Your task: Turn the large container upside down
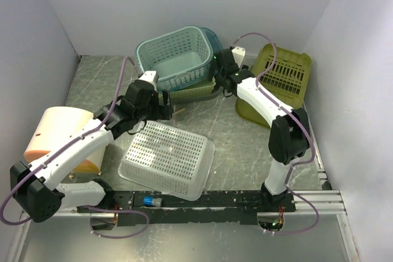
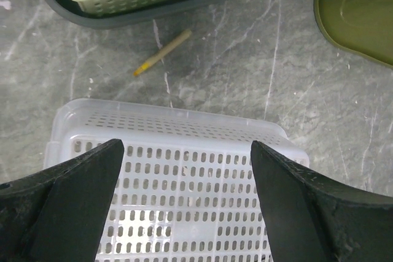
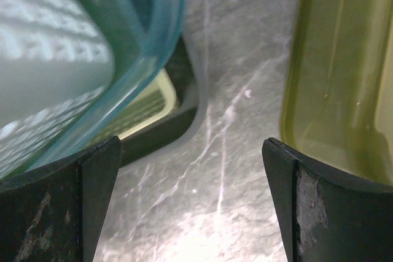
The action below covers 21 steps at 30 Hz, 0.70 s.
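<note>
My left gripper swings outward next and turns its open fingers to straddle the teal basket's near rim (image 1: pixel 191 78), since the basket's opening still faces up.
The large container, a white perforated basket (image 1: pixel 167 159), lies in the middle of the table with its slotted base facing up and its rim down. It fills the lower half of the left wrist view (image 2: pixel 184 213). My left gripper (image 1: pixel 161 110) hovers just above its far edge, open, jaws wide apart with nothing between them (image 2: pixel 185 146). Over at the back, my right gripper (image 1: pixel 226 83) is also open and empty (image 3: pixel 191 142). It hangs over bare table between a teal basket and an olive-green one.
A teal basket (image 1: pixel 175 56) sits on a pale green and dark tray (image 1: pixel 198 92) at the back. An olive-green basket (image 1: pixel 279 81) leans at the back right. A cream and orange drum (image 1: pixel 58 136) stands at left. A small stick (image 2: pixel 163 52) lies beyond the white basket.
</note>
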{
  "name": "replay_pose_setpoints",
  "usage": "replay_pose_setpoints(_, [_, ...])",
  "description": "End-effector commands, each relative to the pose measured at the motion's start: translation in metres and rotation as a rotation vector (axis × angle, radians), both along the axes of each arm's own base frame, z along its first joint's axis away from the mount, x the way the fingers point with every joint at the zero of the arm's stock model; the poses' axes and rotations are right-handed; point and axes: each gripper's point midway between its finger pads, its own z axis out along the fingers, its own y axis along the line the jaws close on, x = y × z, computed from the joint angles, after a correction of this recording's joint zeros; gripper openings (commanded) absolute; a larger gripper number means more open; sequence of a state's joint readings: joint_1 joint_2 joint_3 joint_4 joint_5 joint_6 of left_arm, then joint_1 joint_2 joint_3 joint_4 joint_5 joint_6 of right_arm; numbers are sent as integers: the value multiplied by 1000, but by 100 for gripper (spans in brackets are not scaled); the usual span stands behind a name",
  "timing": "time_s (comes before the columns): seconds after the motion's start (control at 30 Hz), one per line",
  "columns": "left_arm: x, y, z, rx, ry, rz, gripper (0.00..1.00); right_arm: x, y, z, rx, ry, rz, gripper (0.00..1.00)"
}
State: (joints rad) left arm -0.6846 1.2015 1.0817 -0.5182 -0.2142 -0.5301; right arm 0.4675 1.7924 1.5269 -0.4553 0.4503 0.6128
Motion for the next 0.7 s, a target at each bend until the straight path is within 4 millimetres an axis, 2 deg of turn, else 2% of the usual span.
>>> replay_pose_setpoints(0.0, [4,15,1,69,23,9,96,11,-47,-17,-75,57,-140,99])
replay_pose_setpoints(0.07, [2,12,0,50,21,-13,96,7,-66,-23,-103,83,-208,99])
replay_pose_setpoints(0.13, [0,8,1,29,16,-30,96,-7,-81,-23,-134,105,-279,99])
replay_pose_setpoints(0.3, [1,0,2,12,10,-69,96,-64,-120,-22,-154,91,-431,100])
replay_pose_setpoints(0.37, [5,-2,7,22,-8,-77,96,-81,-129,-22,-145,83,-447,100])
replay_pose_setpoints(0.47, [16,-2,18,52,-44,-77,96,-92,-122,-14,-103,75,-370,99])
replay_pose_setpoints(0.67, [45,-22,52,107,-176,-177,96,-94,-69,12,40,-6,-22,99])
